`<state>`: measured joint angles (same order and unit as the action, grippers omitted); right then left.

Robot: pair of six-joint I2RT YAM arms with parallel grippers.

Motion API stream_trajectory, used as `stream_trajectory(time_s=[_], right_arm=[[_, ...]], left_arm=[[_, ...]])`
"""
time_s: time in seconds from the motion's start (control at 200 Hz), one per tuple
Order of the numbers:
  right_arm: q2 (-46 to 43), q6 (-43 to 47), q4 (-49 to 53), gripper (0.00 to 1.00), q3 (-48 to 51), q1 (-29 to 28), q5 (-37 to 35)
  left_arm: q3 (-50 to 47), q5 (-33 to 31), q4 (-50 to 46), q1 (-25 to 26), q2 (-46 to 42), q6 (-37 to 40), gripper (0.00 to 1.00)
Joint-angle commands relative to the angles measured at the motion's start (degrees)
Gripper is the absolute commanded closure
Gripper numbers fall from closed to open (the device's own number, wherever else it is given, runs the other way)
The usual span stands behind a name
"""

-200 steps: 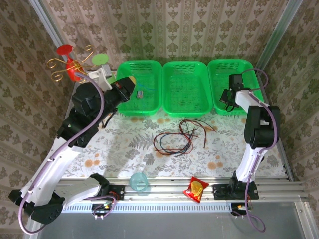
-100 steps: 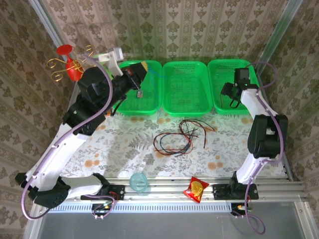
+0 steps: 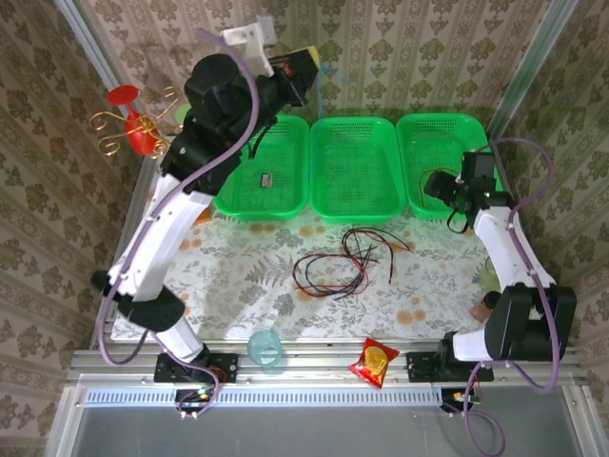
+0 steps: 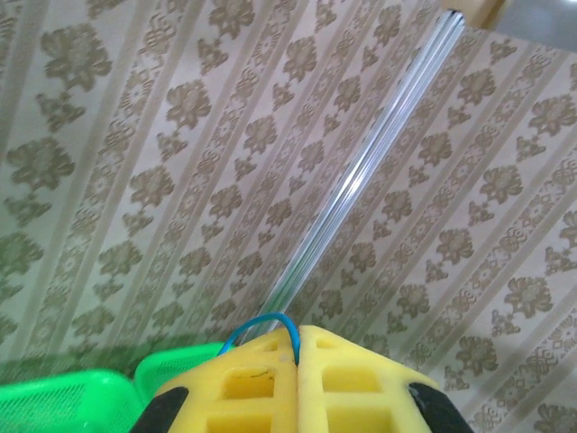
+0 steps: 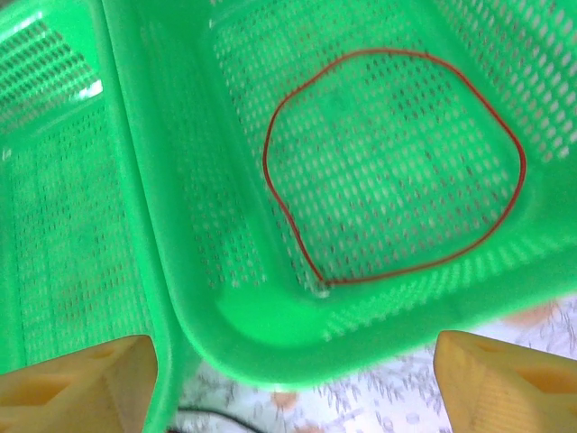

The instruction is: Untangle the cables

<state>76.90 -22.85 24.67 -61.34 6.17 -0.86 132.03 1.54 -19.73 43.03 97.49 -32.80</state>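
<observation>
The middle basket (image 4: 68, 406) is empty while both others hold something, so the robot will tilt its left gripper downward and lower it over that basket to release the blue cable (image 4: 260, 322).
A tangle of black and red-orange cables (image 3: 347, 259) lies on the floral tablecloth in the middle. My left gripper (image 3: 306, 65) is raised high against the back wall, above the left basket. In the left wrist view the left gripper (image 4: 297, 341) is shut on a thin blue cable (image 4: 260, 322) that arcs out from between the yellow pads. My right gripper (image 3: 440, 187) hangs over the near left corner of the right basket. Its fingers stand wide open (image 5: 293, 388) with nothing between them. A red cable loop (image 5: 267, 167) lies in that basket (image 5: 180, 234).
Three green baskets (image 3: 354, 202) line the back of the table. A small dark object (image 3: 266, 178) lies in the left one. A teal cup (image 3: 266, 347) and a red snack packet (image 3: 374, 362) sit at the front rail. A red and gold ornament (image 3: 133, 124) stands at the back left.
The left arm has lifted from the left basket up toward the back wall with the blue cable in its jaws. The right gripper has drifted toward the near edge of the right basket.
</observation>
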Motion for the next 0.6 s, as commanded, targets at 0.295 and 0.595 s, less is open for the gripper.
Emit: stream_trajectory(time_s=[0.295, 0.595], right_arm=[[-16.4, 0.4, 5.3, 0.15, 6.6, 0.4, 1.1], [-20.5, 1.1, 8.3, 0.14, 8.7, 0.5, 1.6]], left_arm=[[11.1, 8.5, -1.7, -7.6, 17.5, -4.0, 1.0], [0.1, 2.1, -10.8, -5.4, 26.3, 5.3, 1.0]])
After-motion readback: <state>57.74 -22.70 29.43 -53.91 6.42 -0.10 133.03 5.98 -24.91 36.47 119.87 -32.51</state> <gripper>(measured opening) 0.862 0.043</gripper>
